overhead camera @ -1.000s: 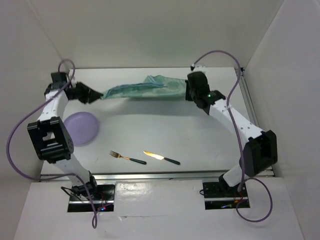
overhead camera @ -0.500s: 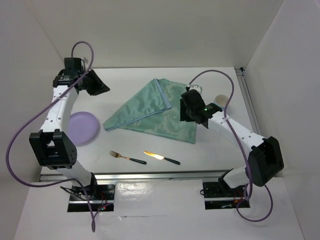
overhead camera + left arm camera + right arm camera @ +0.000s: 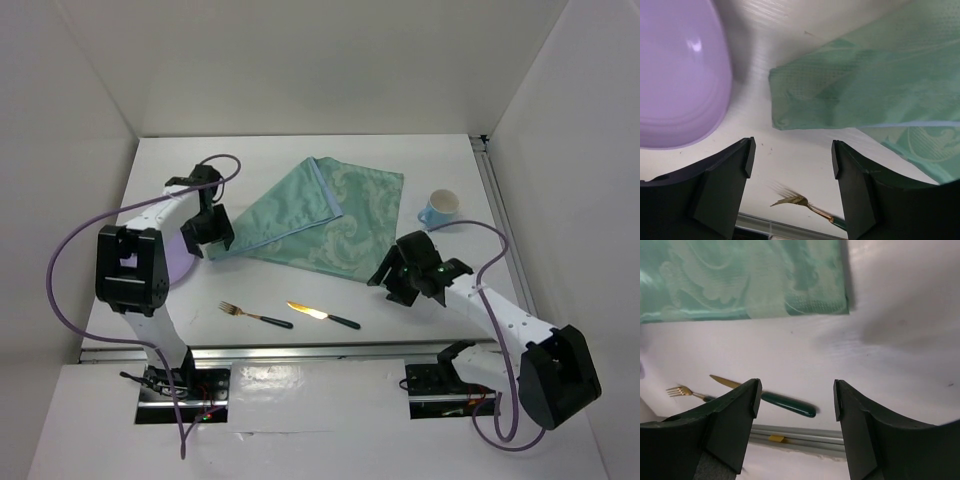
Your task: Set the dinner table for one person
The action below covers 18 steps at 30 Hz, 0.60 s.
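Note:
My left gripper should next lower its open fingers and pinch the near edge of the cloth's corner beside the purple plate below it, because the bare table leaves room there.
The teal-green patterned cloth lies flat and partly folded on the white dinner table. My left gripper hovers open just off the cloth's left corner, beside the purple plate, with nothing between its fingers. My right gripper stands open and empty near the cloth's near right corner. A gold fork and a gold knife with a dark green handle lie near the front edge. A light blue mug stands at the right.
A metal rail runs along the table's near edge. White walls close in the left, back and right sides. My left arm covers part of the plate in the top view.
The cloth, held stretched in the air between both grippers, now lies on the table. Both grippers have let go, opened and drawn back toward the near side.

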Motion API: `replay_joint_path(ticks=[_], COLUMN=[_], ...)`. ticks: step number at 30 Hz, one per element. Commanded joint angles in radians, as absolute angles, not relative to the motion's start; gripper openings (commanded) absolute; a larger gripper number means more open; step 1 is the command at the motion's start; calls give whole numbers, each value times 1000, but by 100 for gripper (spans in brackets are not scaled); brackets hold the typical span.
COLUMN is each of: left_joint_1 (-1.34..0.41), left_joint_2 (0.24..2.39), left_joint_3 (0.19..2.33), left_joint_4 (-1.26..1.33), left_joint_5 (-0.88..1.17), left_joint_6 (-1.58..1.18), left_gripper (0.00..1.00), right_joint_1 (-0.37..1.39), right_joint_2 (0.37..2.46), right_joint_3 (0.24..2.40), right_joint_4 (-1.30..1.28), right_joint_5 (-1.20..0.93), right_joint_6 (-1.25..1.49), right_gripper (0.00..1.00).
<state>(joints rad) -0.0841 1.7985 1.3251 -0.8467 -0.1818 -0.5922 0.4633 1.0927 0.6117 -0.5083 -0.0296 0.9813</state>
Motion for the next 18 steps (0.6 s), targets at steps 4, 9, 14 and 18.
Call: replay_joint_path(ticks=[4, 9, 14, 18], left_joint_1=[-25, -12, -12, -21], left_joint_2=[1793, 1822, 1870, 1881], left_joint_3=[1299, 1261, 1279, 1289], left_joint_4=[-801, -742, -719, -719], left_joint_5=[-183, -112, -91, -71], left_joint_6=[-632, -632, -632, -632], left_gripper=[73, 73, 73, 65], right_joint_1=[399, 359, 334, 334], right_joint_2=[1051, 1062, 1115, 1137], right_joint_3=[549, 506, 505, 514], right_joint_4=[-396, -330, -290, -290], right_joint_5=[-95, -124, -124, -124], right_joint_6=[1118, 1178, 1187, 1178], right_gripper=[71, 71, 71, 71])
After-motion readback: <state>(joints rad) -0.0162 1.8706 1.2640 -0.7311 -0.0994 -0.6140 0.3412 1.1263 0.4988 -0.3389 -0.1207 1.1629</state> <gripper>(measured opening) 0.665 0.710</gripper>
